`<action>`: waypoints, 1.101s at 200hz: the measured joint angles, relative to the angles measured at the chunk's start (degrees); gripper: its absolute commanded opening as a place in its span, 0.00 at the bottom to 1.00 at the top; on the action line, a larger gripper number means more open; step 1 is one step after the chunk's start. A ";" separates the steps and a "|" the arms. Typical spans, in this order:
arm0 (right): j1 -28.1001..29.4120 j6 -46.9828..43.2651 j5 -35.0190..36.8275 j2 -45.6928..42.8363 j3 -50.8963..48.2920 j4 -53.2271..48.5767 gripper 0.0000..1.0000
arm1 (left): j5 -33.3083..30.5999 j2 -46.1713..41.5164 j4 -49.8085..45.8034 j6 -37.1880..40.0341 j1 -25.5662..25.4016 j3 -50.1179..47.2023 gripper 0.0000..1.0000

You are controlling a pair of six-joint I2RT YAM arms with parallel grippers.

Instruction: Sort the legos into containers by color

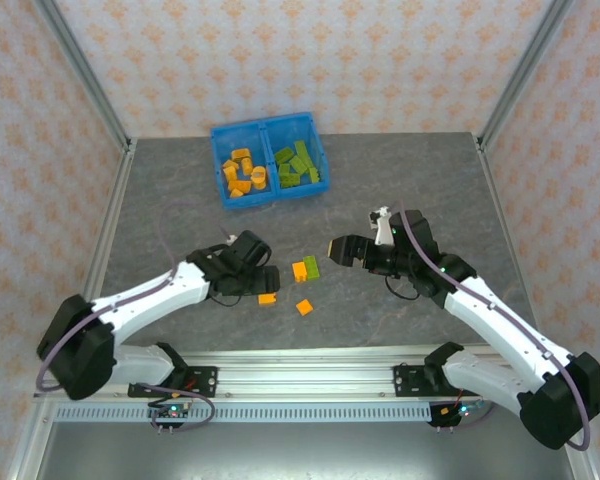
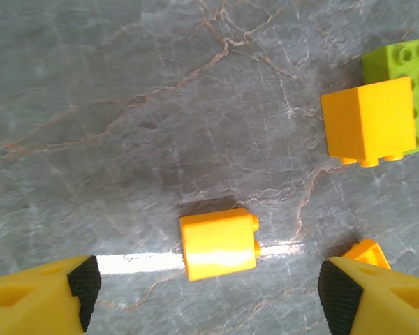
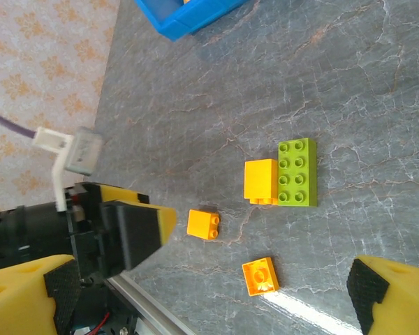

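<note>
Next, my left gripper moves down over the small orange brick on its side [image 1: 267, 299] [image 2: 219, 246] and closes on it, since the open fingers are still too high above the brick to grip it.
Four loose legos lie mid-table. A small orange brick [image 1: 267, 298] [image 2: 218, 243] rests on its side on the table below the spread fingertips of my left gripper [image 1: 258, 272] [image 2: 206, 296], which is open and touches nothing. Another orange brick [image 1: 299, 271] [image 2: 369, 122] sits against a green brick [image 1: 311, 266] [image 2: 412, 77]. A third orange brick [image 1: 304, 307] [image 3: 260, 273] lies upside down. My right gripper [image 1: 340, 248] [image 3: 213, 300] is open and empty, hovering right of this group. In the blue bin [image 1: 264, 128], the left container holds several orange legos [image 1: 242, 172] and the right one several green legos [image 1: 298, 165].
Metal frame posts [image 1: 90, 75] and patterned walls close in the table on the left, right and back. An aluminium rail [image 1: 300, 385] runs along the near edge by the arm bases. The left gripper's finger [image 3: 136, 230] shows close to the small orange brick [image 3: 203, 224].
</note>
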 measured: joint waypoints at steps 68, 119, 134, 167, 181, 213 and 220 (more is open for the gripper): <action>0.20 0.22 0.07 0.00 -0.33 0.02 0.99 | 0.28 8.98 1.97 -2.05 -4.04 1.46 0.79; 0.48 -1.16 -0.28 -0.33 -0.81 -1.75 0.99 | -0.17 10.97 4.39 -4.48 -4.42 -1.33 0.60; 0.48 -2.32 -1.07 -0.81 -0.79 -3.78 0.99 | -0.52 11.76 4.90 -4.74 -4.44 -1.73 0.57; 0.57 -3.72 -2.29 -1.46 -0.79 -6.91 0.99 | -1.03 12.48 4.72 -5.73 -4.42 -1.44 0.43; 0.57 -3.72 -2.36 -1.53 -0.79 -7.06 0.99 | -1.18 12.41 4.52 -6.27 -4.44 -1.33 0.37; 0.57 -3.69 -2.51 -1.53 -0.79 -7.04 0.99 | -1.25 11.82 4.28 -6.86 -4.44 -1.33 0.34; 0.57 -3.69 -2.67 -1.53 -0.79 -7.04 0.99 | -1.29 11.69 4.24 -6.86 -4.44 -1.33 0.34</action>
